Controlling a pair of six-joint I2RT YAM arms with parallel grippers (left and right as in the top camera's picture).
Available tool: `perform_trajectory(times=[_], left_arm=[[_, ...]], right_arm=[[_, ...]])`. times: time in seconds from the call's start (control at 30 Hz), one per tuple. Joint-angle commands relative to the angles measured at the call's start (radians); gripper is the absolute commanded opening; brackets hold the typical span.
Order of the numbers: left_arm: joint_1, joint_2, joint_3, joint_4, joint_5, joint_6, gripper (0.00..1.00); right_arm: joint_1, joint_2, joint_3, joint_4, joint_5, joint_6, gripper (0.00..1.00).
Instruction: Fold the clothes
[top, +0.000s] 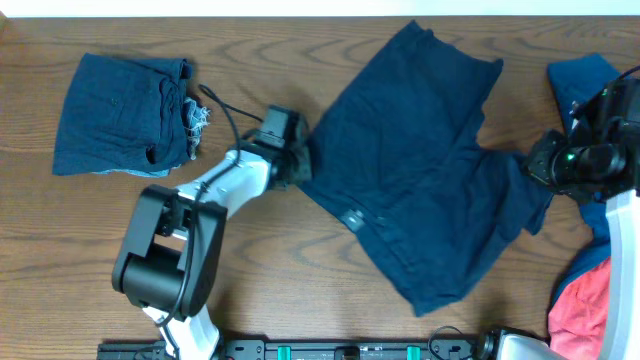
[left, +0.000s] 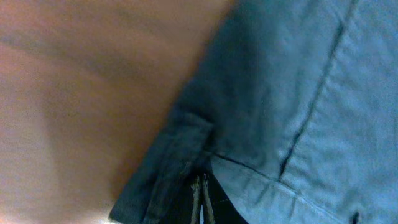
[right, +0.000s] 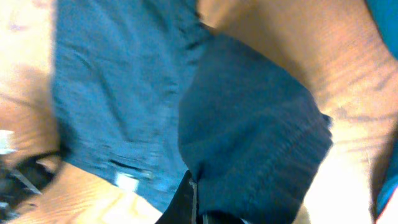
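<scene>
My right gripper comes down a little next and lets go of the shorts' edge in the air, since that fold is still held up above the table (top: 553, 224) (right: 349, 140) and can drop from there.
The dark navy shorts (top: 410, 170) lie spread across the middle of the table, with the small grey label (top: 354, 219) on the waistband toward the front. My left gripper (top: 298, 163) is shut on the shorts' left edge. In the left wrist view its fingertips (left: 202, 200) are pressed together over the hem of the shorts (left: 292, 93). My right gripper (top: 537, 166) is shut on the right edge. In the right wrist view, a lifted navy fold (right: 249, 130) bunches over the closed right gripper (right: 193, 198), and the label (right: 127, 182) shows beyond.
A folded denim garment with a frayed hem (top: 120, 115) lies at the back left. A blue garment (top: 585, 80) and a coral-red one (top: 580, 305) lie along the right edge, under the right arm. Bare wood table (top: 300, 290) runs along the front.
</scene>
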Motion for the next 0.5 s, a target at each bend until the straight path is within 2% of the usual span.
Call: perform_trajectory(times=[0.0,0.17,0.27,0.3,0.37,0.4,0.47], left_arm=[[0.122,0.071,0.006,0.043,-0.163,-0.002,0.06],[0.207,0.071,0.138,0.112,-0.077,0.042,0.06],[0.208,0.071,0.255,0.085,-0.068,0.13,0.06],[0.207,0.071,0.301,0.048,-0.069,0.159,0.06],[0.207,0.07,0.389,-0.068,-0.068,0.197,0.06],[0.207,0.069,0.429,-0.138,-0.068,0.213,0.06],[0.207,0.066,0.512,-0.313,-0.067,0.229,0.06]], right_arm=[[-0.002,0.027,-0.033,0.0,0.051,0.002,0.01],[0.0,0.052,-0.079,0.011,0.061,0.002,0.01],[0.005,0.054,-0.12,0.028,0.06,0.002,0.05],[0.006,0.054,-0.136,0.034,0.06,0.002,0.12],[0.007,0.054,-0.167,0.04,0.061,0.002,0.45],[0.007,0.054,-0.181,0.042,0.062,0.002,0.54],[0.006,0.054,-0.206,0.049,0.087,-0.004,0.62]])
